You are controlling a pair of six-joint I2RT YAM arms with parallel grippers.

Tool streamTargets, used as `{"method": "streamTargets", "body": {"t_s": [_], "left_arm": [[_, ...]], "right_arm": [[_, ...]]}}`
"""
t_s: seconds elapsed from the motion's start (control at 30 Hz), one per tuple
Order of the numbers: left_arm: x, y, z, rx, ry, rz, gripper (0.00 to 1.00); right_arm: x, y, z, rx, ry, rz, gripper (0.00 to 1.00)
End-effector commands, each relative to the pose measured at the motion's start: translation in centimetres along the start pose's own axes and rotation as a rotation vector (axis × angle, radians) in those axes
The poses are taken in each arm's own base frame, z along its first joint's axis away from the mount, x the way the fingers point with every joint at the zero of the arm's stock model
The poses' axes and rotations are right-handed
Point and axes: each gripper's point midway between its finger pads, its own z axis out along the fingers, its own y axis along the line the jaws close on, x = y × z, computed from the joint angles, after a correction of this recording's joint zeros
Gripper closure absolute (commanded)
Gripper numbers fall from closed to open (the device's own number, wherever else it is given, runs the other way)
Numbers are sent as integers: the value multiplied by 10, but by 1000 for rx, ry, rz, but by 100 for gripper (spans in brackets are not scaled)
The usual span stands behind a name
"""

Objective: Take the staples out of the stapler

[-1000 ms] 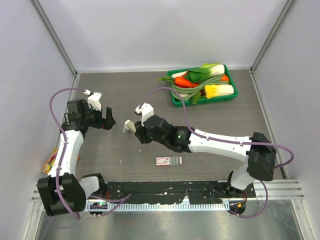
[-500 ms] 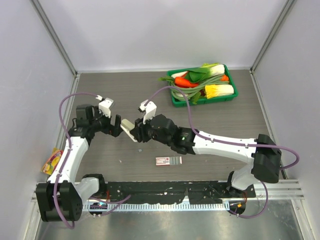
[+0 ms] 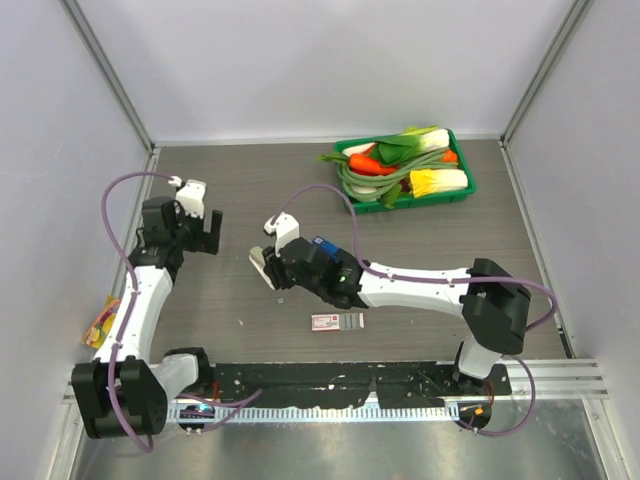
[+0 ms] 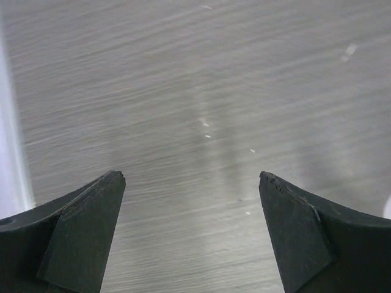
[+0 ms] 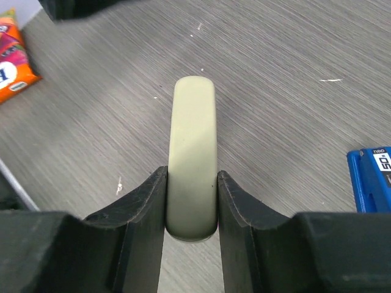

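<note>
I should next use my right gripper to carry the cream oblong piece down and to the left in the top view, onto empty wood.
My right gripper is shut on a pale cream, rounded oblong piece, finger-length, held well above the table; it shows in the top view at the tip of that gripper. A blue stapler with white print lies on the table to its right, cut off by the frame edge; in the top view the stapler lies beside the right wrist. A tiny silvery sliver lies below the gripper. My left gripper is open and empty over bare table.
A flat red-and-white box lies near the front edge. A green tray of toy vegetables stands at the back right. An orange snack packet lies at the left, by the wall.
My left gripper, close to the right gripper's tip half a second ago, has drawn back left and away. My right arm has moved a little left and down, uncovering part of the blue stapler.
</note>
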Motion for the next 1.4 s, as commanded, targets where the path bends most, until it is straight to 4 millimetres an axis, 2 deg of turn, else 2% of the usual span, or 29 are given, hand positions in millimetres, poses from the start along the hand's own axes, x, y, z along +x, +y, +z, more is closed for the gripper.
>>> {"method": "streamTargets", "body": {"t_s": [0.0, 0.07, 0.1, 0.2, 0.33, 0.53, 0.57, 0.83, 0.97, 1.13, 1.17, 1.3, 1.33, 1.37], "left_arm": [[-52, 42, -19, -211, -156, -57, 3], [-66, 33, -27, -165, -208, -81, 2], [-70, 27, -29, -136, -215, -103, 2], [-76, 4, -35, -12, -222, -121, 2], [-73, -10, -37, 58, -214, -138, 2], [-61, -20, -35, 105, -185, -141, 2], [-59, -21, -34, 109, -183, -140, 2], [-48, -32, -24, 173, -154, -160, 2], [-40, -38, -15, 200, -128, -169, 3], [-29, -46, -6, 214, -100, -145, 3], [-29, -47, -6, 214, -99, -140, 3], [-29, -49, -3, 210, -91, -122, 3], [-32, -57, -3, 229, -96, -103, 3], [-32, -60, -4, 235, -94, -97, 3]], "right_arm": [[-11, -4, 14, 44, -63, -27, 99], [-14, -1, 22, 44, -73, -28, 99], [-7, -1, 30, 48, -61, -31, 99], [-12, 4, 42, 47, -82, -26, 99], [-2, 8, 68, 59, -64, -15, 99], [11, 10, 89, 77, -57, 53, 99], [20, 9, 93, 85, -36, 76, 99], [47, 15, 96, 125, 23, 138, 99], [49, 13, 93, 156, 37, 146, 68], [42, 25, 85, 121, 35, 144, 45], [37, 26, 81, 116, 32, 137, 36], [22, 28, 67, 99, 24, 119, 23], [23, 26, 63, 93, 30, 110, 21], [11, 28, 53, 78, 8, 100, 20]]}}
